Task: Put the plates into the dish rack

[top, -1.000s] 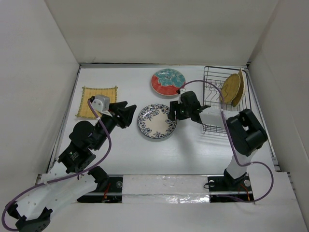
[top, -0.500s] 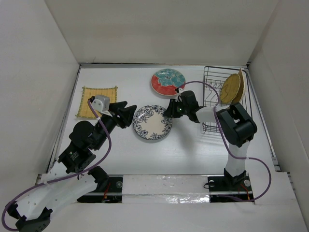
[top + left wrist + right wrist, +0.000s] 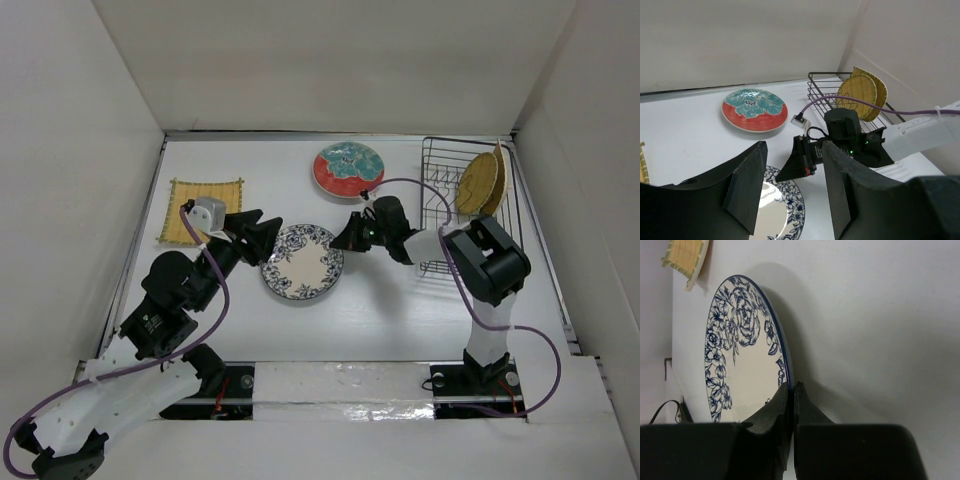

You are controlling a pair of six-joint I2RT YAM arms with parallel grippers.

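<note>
Next, my right gripper will lift the floral plate across to the right in the top view to the dish rack's free slots beside the woven plates, lower it and release it.
The blue-and-white floral plate [image 3: 302,262] lies on the white table between the two arms. My right gripper [image 3: 343,240] is shut on its right rim; in the right wrist view the rim of the plate [image 3: 740,370] runs in between the closed fingers [image 3: 791,386]. My left gripper [image 3: 270,235] stands open just left of the plate with nothing in it, and in its wrist view [image 3: 794,150] the plate [image 3: 782,200] shows below. The red-rimmed teal plate [image 3: 348,170] lies flat behind. Two yellow woven plates [image 3: 480,183] stand in the black dish rack [image 3: 432,165].
A square yellow woven plate [image 3: 203,210] lies flat at the far left, close to the left arm. White walls enclose the table on three sides. The rack sits against the right wall, with the right arm's elbow [image 3: 490,262] just in front of it.
The right gripper closed on the floral plate's rim and reached further left. The plate slid left and toward the near edge. The left gripper barely moved.
</note>
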